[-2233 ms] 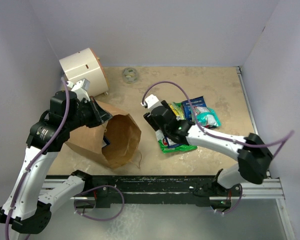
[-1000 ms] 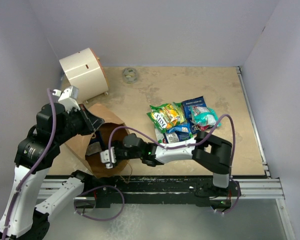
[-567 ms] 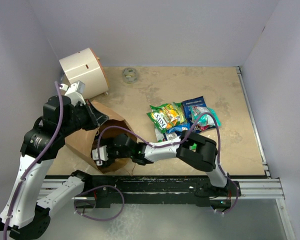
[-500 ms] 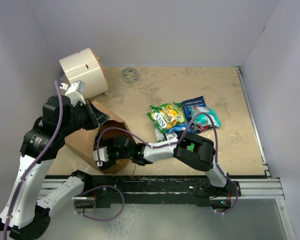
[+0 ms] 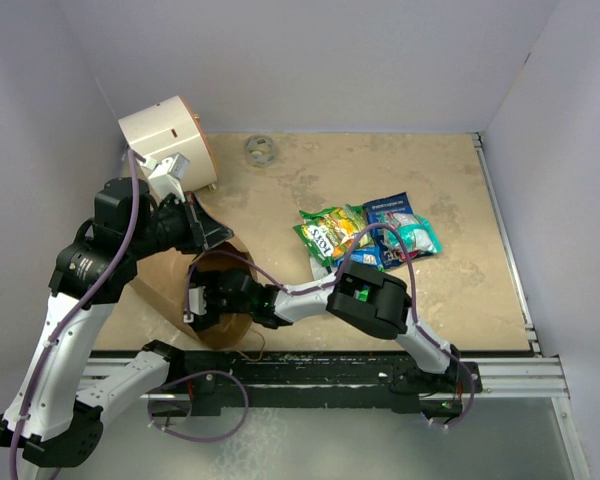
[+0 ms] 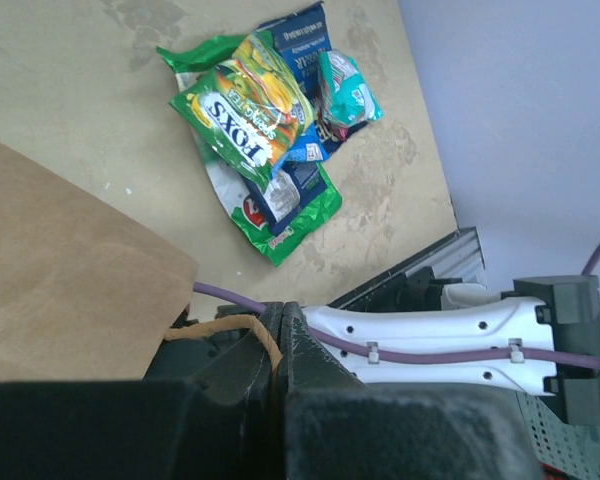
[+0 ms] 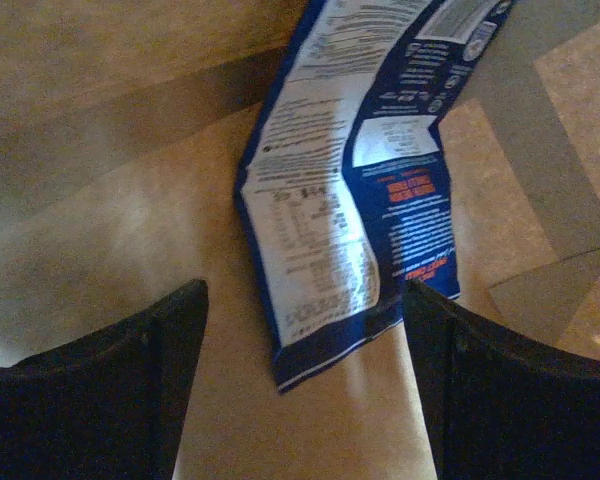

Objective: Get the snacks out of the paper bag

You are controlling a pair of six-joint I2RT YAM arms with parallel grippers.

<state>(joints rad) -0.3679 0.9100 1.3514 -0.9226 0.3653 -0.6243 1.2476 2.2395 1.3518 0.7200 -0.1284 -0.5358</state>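
The blue packet's long side edge (image 7: 272,335), along its white printed panel, lies ahead of my right gripper, still untouched, so I will turn the gripper and advance it until its open fingers straddle that edge.
The brown paper bag (image 5: 165,272) lies on its side at the left, its mouth facing right. My left gripper (image 5: 206,233) is shut on the bag's twine handle (image 6: 242,327) and holds the upper rim up. My right gripper (image 5: 206,301) reaches into the mouth. Inside the bag it stands open (image 7: 302,298), with the near end of a blue packet (image 7: 355,190) lying on the paper ahead of its fingers, untouched. Several snacks lie in a pile on the table: a green-and-yellow one (image 5: 332,231), a blue one (image 5: 388,211) and a teal one (image 5: 416,236).
A white cylinder with an orange rim (image 5: 164,140) stands just behind the bag, and a small grey ring (image 5: 260,150) lies at the back. My right forearm (image 5: 300,295) runs from the pile to the bag mouth. A metal rail (image 5: 330,366) borders the near edge.
My right arm has swung from the snack pile to the bag and pushed into its mouth, its jaws spreading wider. My left gripper has stayed on the handle and shifted slightly.
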